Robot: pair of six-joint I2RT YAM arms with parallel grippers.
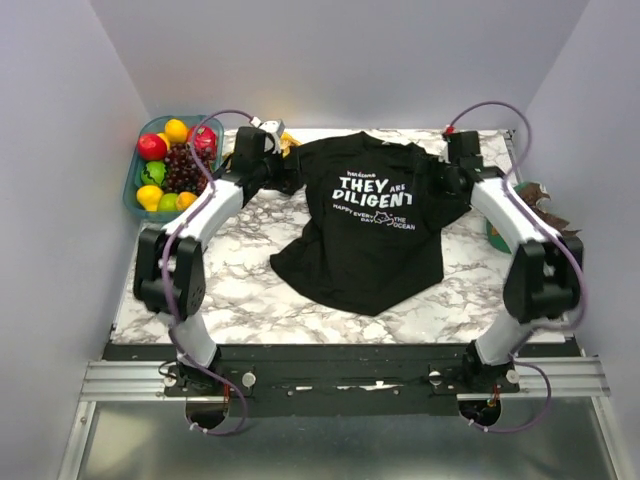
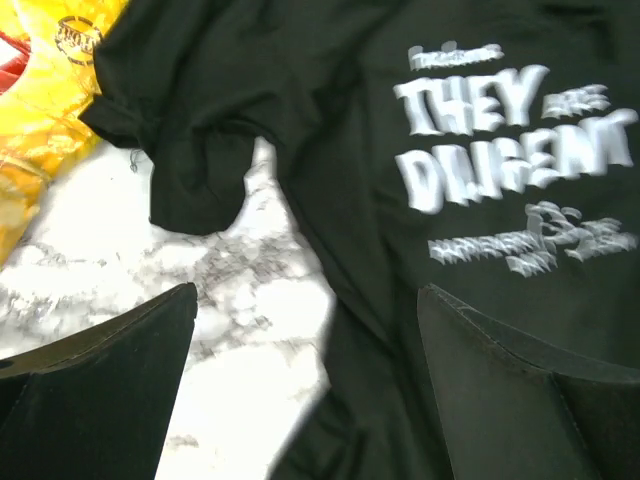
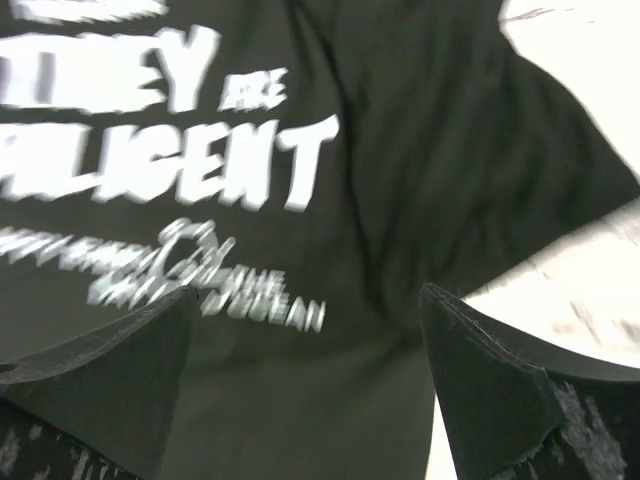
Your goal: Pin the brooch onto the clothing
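Observation:
My left gripper is above and in front of the shirt's basket-side hem corner (image 1: 280,263) jutting onto marble, so next it will move back and down around this corner.
The clothing (image 1: 375,225), a black T-shirt with the white print "THEY ARE DILIGENT", lies flat on the marble table. The brooch does not show in any view. My left gripper (image 1: 283,172) hovers open at the shirt's left sleeve. In the left wrist view its fingers (image 2: 100,385) straddle bare marble and the shirt's edge (image 2: 330,130). My right gripper (image 1: 447,180) hovers open at the right sleeve. In the right wrist view its fingers (image 3: 525,390) stand wide apart over the printed cloth (image 3: 400,150). Neither gripper has anything in it.
A blue basket (image 1: 133,185) of mixed fruit stands at the back left. A yellow-orange packet (image 2: 40,110) lies behind the left sleeve. A green and brown object (image 1: 535,200) sits at the table's right edge. Grey walls close in on three sides.

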